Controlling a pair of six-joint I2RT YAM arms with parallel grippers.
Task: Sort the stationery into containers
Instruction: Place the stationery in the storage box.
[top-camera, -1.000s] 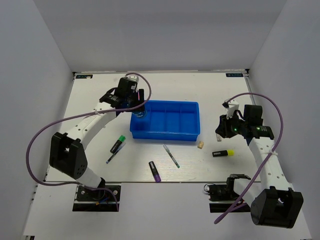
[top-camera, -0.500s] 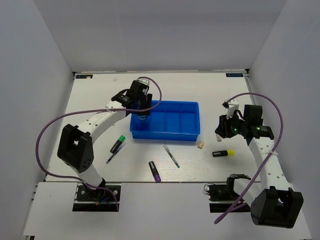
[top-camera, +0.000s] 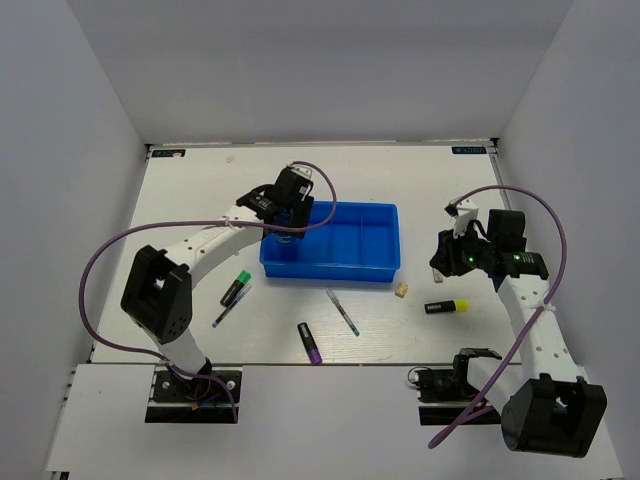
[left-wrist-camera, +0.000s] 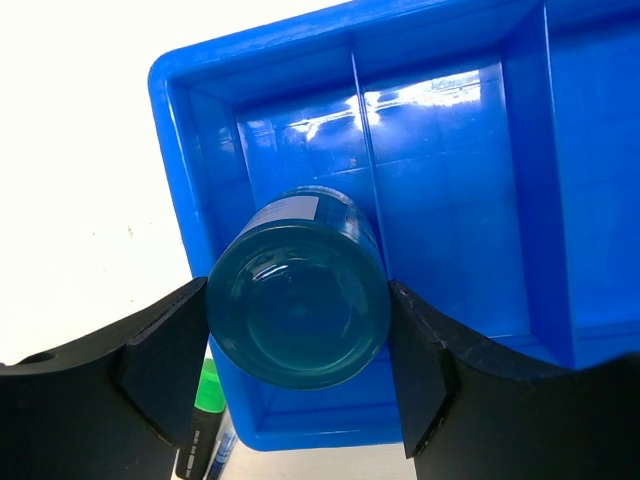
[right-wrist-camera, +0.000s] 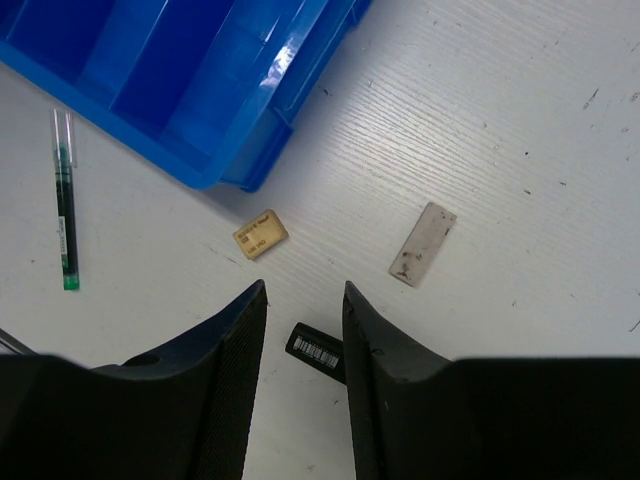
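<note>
My left gripper should next lower the bluish round piece onto the bottom of the empty tray section nearest the green-black marker and let it go, because that section is below.
My left gripper is shut on the bluish round piece and holds it over the leftmost compartment of the blue tray, also seen in the left wrist view. My right gripper is open and empty above the table, right of the tray. Its jaws hang over the black end of the yellow-black highlighter, which also shows from above. A beige eraser and a white eraser lie just beyond the jaws. The thin green pen and the purple-black marker lie in front of the tray.
A green-black marker and the dark blue pen lie on the table left of the tray's front corner. White walls close off the table at the back and both sides.
My left gripper has moved right with the round piece, from the tray's left edge to over its leftmost compartment. The right arm has not moved.
</note>
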